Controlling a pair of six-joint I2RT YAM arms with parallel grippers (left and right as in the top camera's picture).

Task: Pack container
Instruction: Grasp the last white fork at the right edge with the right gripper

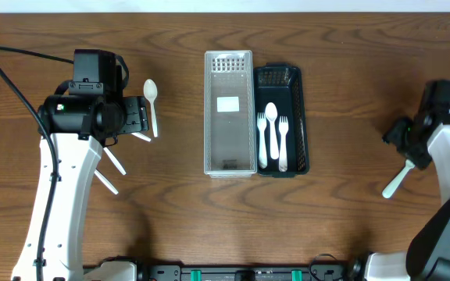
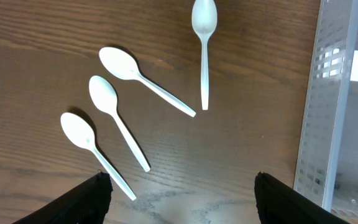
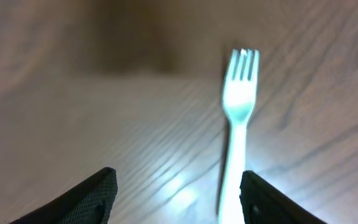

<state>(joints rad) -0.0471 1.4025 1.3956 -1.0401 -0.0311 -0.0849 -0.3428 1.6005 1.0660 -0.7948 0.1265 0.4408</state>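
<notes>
My right gripper needs to move down toward the tabletop and sideways over the fork before it closes there, since the white fork's handle (image 1: 401,173) (image 3: 235,148) is still below it and off to one side, not centered between its open fingers.
A black container (image 1: 297,117) in the middle of the table holds a white spoon (image 1: 272,125) and two white forks (image 1: 283,140). A clear slotted container (image 1: 229,117) stands against its left side. Several white spoons (image 2: 117,112) lie on the wood just ahead of my left gripper (image 2: 182,180), which hangs open over bare table; one spoon (image 1: 151,101) shows beside it from overhead. My right gripper (image 3: 178,174) is open near the table. A white fork (image 3: 240,118) lies between its fingers, close to the right one, and from overhead the fork (image 1: 394,184) pokes out below the gripper (image 1: 406,148).
The clear container's wall (image 2: 340,106) runs along the right edge of the left wrist view. A black cable (image 1: 14,78) loops over the table at the far left, passing over the left arm.
</notes>
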